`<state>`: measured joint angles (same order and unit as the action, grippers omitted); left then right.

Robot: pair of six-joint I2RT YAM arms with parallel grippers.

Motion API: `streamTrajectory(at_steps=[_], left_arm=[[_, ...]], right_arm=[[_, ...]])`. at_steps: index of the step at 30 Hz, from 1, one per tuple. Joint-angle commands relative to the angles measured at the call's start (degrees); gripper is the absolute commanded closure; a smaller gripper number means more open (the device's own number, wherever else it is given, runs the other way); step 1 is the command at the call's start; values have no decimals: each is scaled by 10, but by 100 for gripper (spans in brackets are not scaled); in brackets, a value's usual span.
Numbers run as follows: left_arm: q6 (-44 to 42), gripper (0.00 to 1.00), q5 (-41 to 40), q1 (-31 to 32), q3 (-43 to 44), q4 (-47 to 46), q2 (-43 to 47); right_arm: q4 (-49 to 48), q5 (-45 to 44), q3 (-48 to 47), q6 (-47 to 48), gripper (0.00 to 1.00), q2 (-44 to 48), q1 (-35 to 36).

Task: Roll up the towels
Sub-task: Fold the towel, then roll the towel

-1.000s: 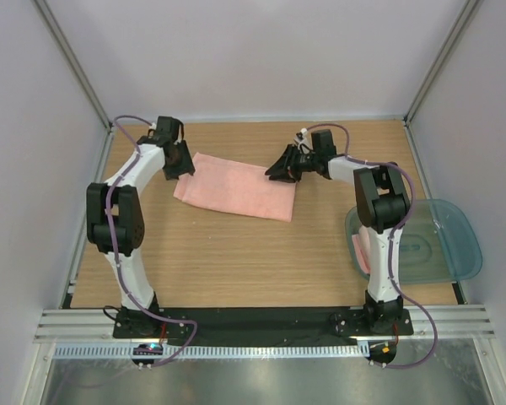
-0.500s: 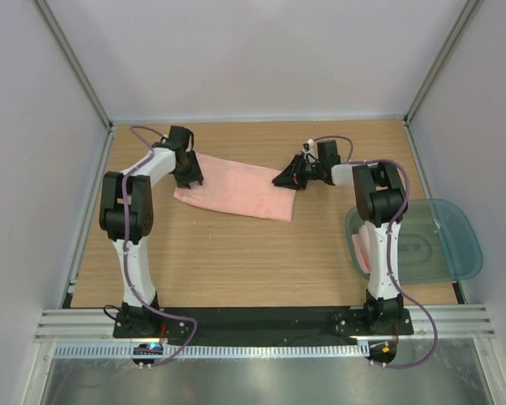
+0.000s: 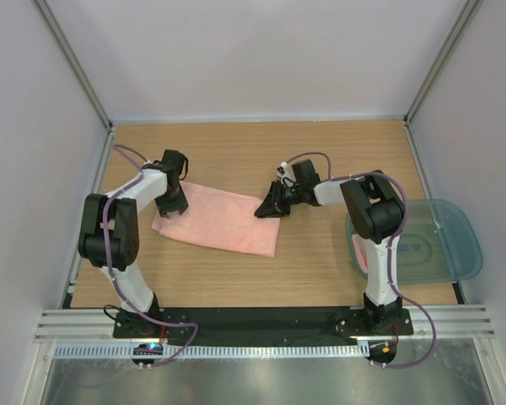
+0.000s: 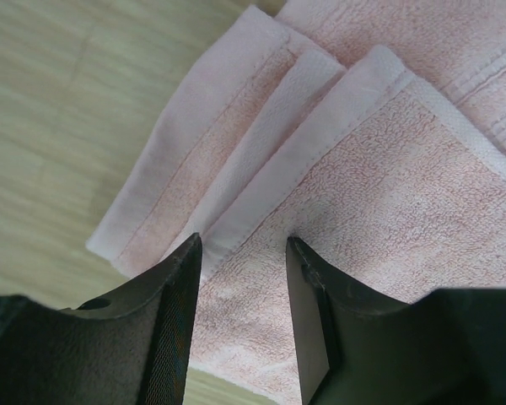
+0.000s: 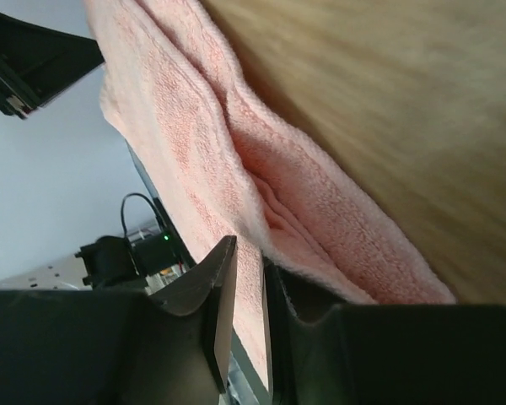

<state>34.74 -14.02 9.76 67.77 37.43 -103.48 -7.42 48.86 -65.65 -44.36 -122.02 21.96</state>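
Note:
I need to move my left gripper next across the towel, to the right in the top view, to the near corner of the towel's opposite end, which is still unheld.
The long plain pink towel point(image 3: 215, 221) lies flat on the wooden table, left of centre. My left gripper point(image 3: 170, 207) is at its left end. In the left wrist view the towel point(image 4: 379, 160) fills the gap of that gripper point(image 4: 243, 245), with folded hem layers beyond. My right gripper point(image 3: 266, 209) is at the towel's right end. In the right wrist view it point(image 5: 251, 253) is shut on a layer of the towel point(image 5: 194, 143). The smaller towel point(image 3: 360, 251) shows as a pink patch inside the tray; its stripes are hidden.
The translucent teal-grey tray point(image 3: 434, 240) sits at the right edge of the table, beside the right arm's base. White walls and metal posts enclose the table on three sides. A black rail runs along the near edge.
Both grippers have moved toward the near edge and to the left. The long towel has slid with them, away from the back of the table.

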Motion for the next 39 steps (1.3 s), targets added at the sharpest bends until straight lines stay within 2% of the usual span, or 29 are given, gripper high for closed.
streamTrajectory(at_steps=[1, 2, 3, 5, 6, 9, 12, 14, 16, 17, 23, 29, 33, 39], left_arm=[[4, 54, -97, 7, -1, 67, 49], [-4, 53, -111, 14, 19, 75, 60], [-9, 53, -138, 28, 32, 86, 63], [-29, 53, -165, 53, 78, 113, 65], [-37, 53, -176, 88, 93, 119, 70], [-49, 52, -220, 147, 128, 137, 87], [-18, 53, -233, 225, 128, 136, 109], [-3, 53, -228, 290, 118, 124, 130], [18, 55, -222, 335, 108, 100, 140], [22, 55, -217, 379, 106, 91, 139], [59, 53, -251, 550, 144, 80, 60], [119, 53, -222, 616, 210, 118, -60], [143, 52, -227, 627, 246, 146, -117], [165, 49, -240, 627, 256, 165, -154]], right_arm=[[148, -101, 1, 68, 74, 6, 24], [169, -108, -14, 77, 73, 20, 27], [191, -120, -51, 96, 66, 28, 27], [252, -135, -87, 111, 61, 56, 27], [273, -144, -123, 119, 54, 66, 27], [350, -197, -184, 153, 44, 113, 25], [417, -291, -212, 179, 41, 161, 6], [441, -351, -206, 182, 38, 190, -10], [439, -370, -178, 178, 36, 237, -38], [437, -386, -167, 174, 32, 251, -45], [453, -421, -110, 180, 29, 324, -67], [467, -425, -79, 182, 27, 360, -77], [481, -431, -77, 190, 25, 375, -80], [492, -425, -70, 194, 24, 392, -83]])
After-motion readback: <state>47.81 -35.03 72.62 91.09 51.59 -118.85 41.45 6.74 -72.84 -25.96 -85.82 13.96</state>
